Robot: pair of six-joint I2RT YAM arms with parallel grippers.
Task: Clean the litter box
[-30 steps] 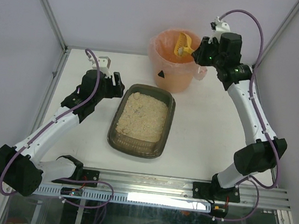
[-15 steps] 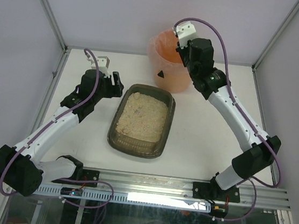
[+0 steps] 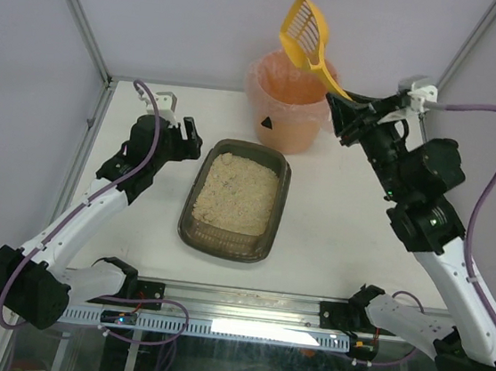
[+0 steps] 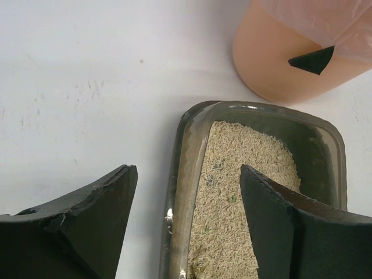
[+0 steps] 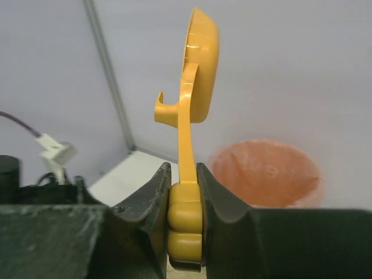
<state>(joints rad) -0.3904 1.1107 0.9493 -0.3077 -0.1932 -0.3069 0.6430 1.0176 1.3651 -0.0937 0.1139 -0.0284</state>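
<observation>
My right gripper holds the handle of the slotted scoop (image 3: pixel 307 33), which is empty. I will bring it back and down to the tray's rim opposite my left gripper and let go of the handle there.
The litter box (image 3: pixel 236 198), a shallow dark translucent tray of beige litter, lies mid-table; it also shows in the left wrist view (image 4: pixel 186 192), where its left rim lies between my left fingers. My left gripper (image 3: pixel 185 134) is open and empty at the tray's far left corner (image 4: pixel 187 180). My right gripper (image 3: pixel 345 107) is shut on the handle of the yellow slotted scoop (image 3: pixel 307 33), holding it raised and tilted up. In the right wrist view the scoop (image 5: pixel 195 75) stands edge-on between the shut fingers (image 5: pixel 185 192).
The pink-lined orange bin stands behind the tray, also in the left wrist view (image 4: pixel 296 52) and the right wrist view (image 5: pixel 264 173). Enclosure posts and walls bound the white table; the aluminium rail (image 3: pixel 243 303) runs along the near edge.
My right arm has swung back from over the bin and lifted the scoop out, raising it high. The left arm has barely shifted.
</observation>
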